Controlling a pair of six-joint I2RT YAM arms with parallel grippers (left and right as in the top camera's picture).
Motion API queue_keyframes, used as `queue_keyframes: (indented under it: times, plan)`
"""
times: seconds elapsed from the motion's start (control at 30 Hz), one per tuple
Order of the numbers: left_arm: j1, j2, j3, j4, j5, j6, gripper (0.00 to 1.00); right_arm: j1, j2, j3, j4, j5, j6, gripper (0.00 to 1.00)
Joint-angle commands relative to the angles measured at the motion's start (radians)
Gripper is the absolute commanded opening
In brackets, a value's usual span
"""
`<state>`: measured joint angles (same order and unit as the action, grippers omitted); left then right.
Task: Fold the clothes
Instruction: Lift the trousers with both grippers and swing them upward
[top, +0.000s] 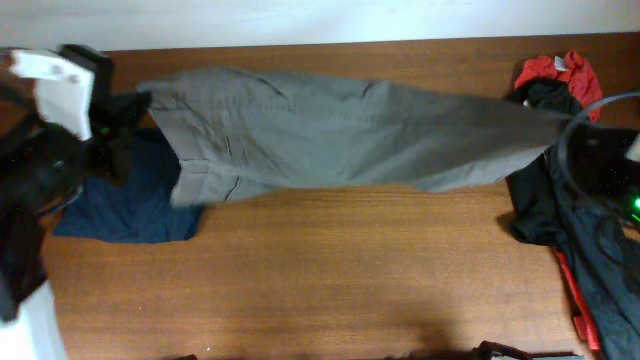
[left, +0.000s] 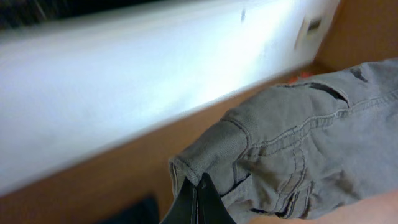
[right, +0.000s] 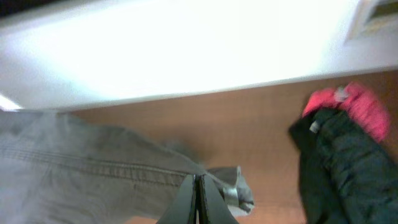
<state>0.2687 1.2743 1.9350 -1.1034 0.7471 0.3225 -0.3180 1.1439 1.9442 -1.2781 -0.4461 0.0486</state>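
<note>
The robot's left gripper should go up, swing outward toward the white wall, then go down and let go of the shorts' seamed corner, since the shorts (top: 330, 130) still hang in the air between both grippers and need to be laid out on the table.
The grey shorts (top: 330, 130) hang stretched between my two grippers above the back half of the table. My left gripper (top: 140, 100) is shut on a seamed corner of the shorts at the left; the left wrist view shows its fingers (left: 199, 183) pinching the grey cloth (left: 298, 143). My right gripper (top: 560, 125) is shut on the other end at the right; the right wrist view shows its fingers (right: 196, 180) closed on a corner of the shorts (right: 93, 168).
A dark navy garment (top: 135, 205) lies flat at the left under the shorts. A black and red pile (top: 560, 85) sits at the back right, also in the right wrist view (right: 342, 149). A white wall runs behind the table.
</note>
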Motion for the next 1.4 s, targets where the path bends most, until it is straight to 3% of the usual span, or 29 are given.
queue_keyframes:
  times: [0.0, 0.3, 0.4, 0.73, 1.03, 1.2, 1.3, 1.33, 1.37]
  plan:
    - [0.001, -0.062, 0.15, 0.004, -0.003, -0.104, 0.0, 0.003, -0.014, 0.16, -0.016, 0.094, 0.112, 0.04]
    - [0.001, -0.096, 0.48, -0.01, -0.01, -0.147, 0.0, 0.003, -0.014, 0.47, -0.045, 0.103, 0.144, 0.04]
    - [0.001, -0.096, 0.543, -0.017, -0.093, -0.182, 0.0, 0.003, -0.014, 0.538, -0.082, 0.113, 0.144, 0.04]
    - [0.001, -0.001, 0.452, -0.125, -0.14, -0.195, 0.0, 0.003, 0.047, 0.524, -0.193, 0.156, 0.143, 0.04]
    - [-0.05, 0.332, 0.32, -0.06, 0.002, -0.16, 0.0, 0.004, 0.308, 0.357, -0.149, 0.148, 0.113, 0.04]
    - [-0.136, 0.588, 0.32, 0.047, -0.004, -0.16, 0.01, 0.005, 0.529, 0.314, -0.065, 0.019, 0.095, 0.04]
    - [-0.181, 0.744, 0.32, 0.158, -0.023, -0.15, 0.06, 0.021, 0.677, 0.311, 0.041, -0.037, 0.087, 0.05]
    - [-0.193, 0.789, 0.32, 0.194, -0.022, -0.15, 0.11, 0.026, 0.711, 0.311, 0.076, -0.036, 0.087, 0.05]
    - [-0.206, 0.843, 0.32, 0.242, -0.022, -0.151, 0.19, 0.031, 0.753, 0.311, 0.124, -0.036, 0.087, 0.12]
